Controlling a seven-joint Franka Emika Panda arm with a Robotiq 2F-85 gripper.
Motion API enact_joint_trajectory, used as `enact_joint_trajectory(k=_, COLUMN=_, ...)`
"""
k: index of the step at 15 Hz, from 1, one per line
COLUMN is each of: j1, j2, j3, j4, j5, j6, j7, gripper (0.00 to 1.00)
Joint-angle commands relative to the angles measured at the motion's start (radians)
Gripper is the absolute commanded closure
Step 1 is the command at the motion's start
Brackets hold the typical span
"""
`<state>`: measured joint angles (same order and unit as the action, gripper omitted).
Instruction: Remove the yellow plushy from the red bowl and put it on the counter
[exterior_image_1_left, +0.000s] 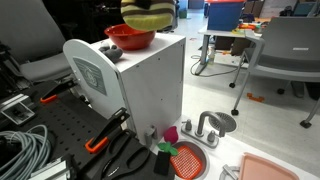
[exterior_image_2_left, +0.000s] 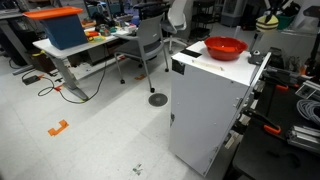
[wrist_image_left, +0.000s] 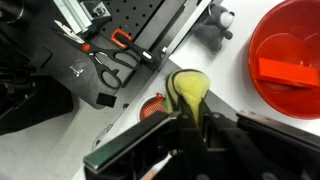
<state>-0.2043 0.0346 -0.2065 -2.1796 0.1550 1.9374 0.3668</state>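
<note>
The low counter is beyond the cabinet's edge, so my gripper will next move away from the red bowl (exterior_image_1_left: 130, 37) and slightly down and release the yellow plushy over that counter.
The yellow plushy (wrist_image_left: 186, 88) hangs clamped between the jaws of my gripper (wrist_image_left: 197, 120), which is shut on it. In an exterior view the plushy (exterior_image_1_left: 148, 13) is lifted above the red bowl (exterior_image_1_left: 130, 37), clear of its rim. That bowl (exterior_image_2_left: 225, 47) stands on top of a tall white cabinet. In the wrist view the red bowl (wrist_image_left: 290, 55) lies off to the right with a red-orange block inside. The counter (exterior_image_1_left: 250, 140) is low beside the cabinet, with a silver faucet (exterior_image_1_left: 205, 125) and a salmon tray (exterior_image_1_left: 275, 168).
A red-orange mesh disc (exterior_image_1_left: 185, 160) lies in the round sink near the cabinet's foot. The white cabinet (exterior_image_2_left: 210, 105) fills the middle. Pliers and scissors (wrist_image_left: 118, 60) lie on a black perforated board. Office chairs and desks stand further back.
</note>
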Motion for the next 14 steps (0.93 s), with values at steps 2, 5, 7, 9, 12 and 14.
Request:
enact_joint_trajectory(k=2, j1=0.034, j2=0.096, j3=0.023, j4=0.101, j5=-0.113, j6=-0.062, j7=0.010, gripper=0.98)
enact_joint_trajectory(k=5, j1=0.046, j2=0.117, j3=0.017, j4=0.108, j5=-0.170, j6=-0.062, j7=0.025, gripper=0.98)
enact_joint_trajectory(k=7, j1=0.045, j2=0.120, j3=0.012, j4=0.103, j5=-0.188, j6=-0.055, j7=0.030, gripper=0.98)
enact_joint_trajectory(k=9, j1=0.041, j2=0.111, j3=0.006, j4=0.087, j5=-0.193, j6=-0.042, j7=0.035, gripper=0.98)
enact_joint_trajectory(k=12, j1=0.036, j2=0.088, j3=-0.002, j4=0.062, j5=-0.192, j6=-0.010, j7=0.022, gripper=0.64)
enact_joint_trajectory(k=14, j1=0.033, j2=0.083, j3=-0.006, j4=0.057, j5=-0.186, j6=-0.001, j7=0.023, gripper=0.51)
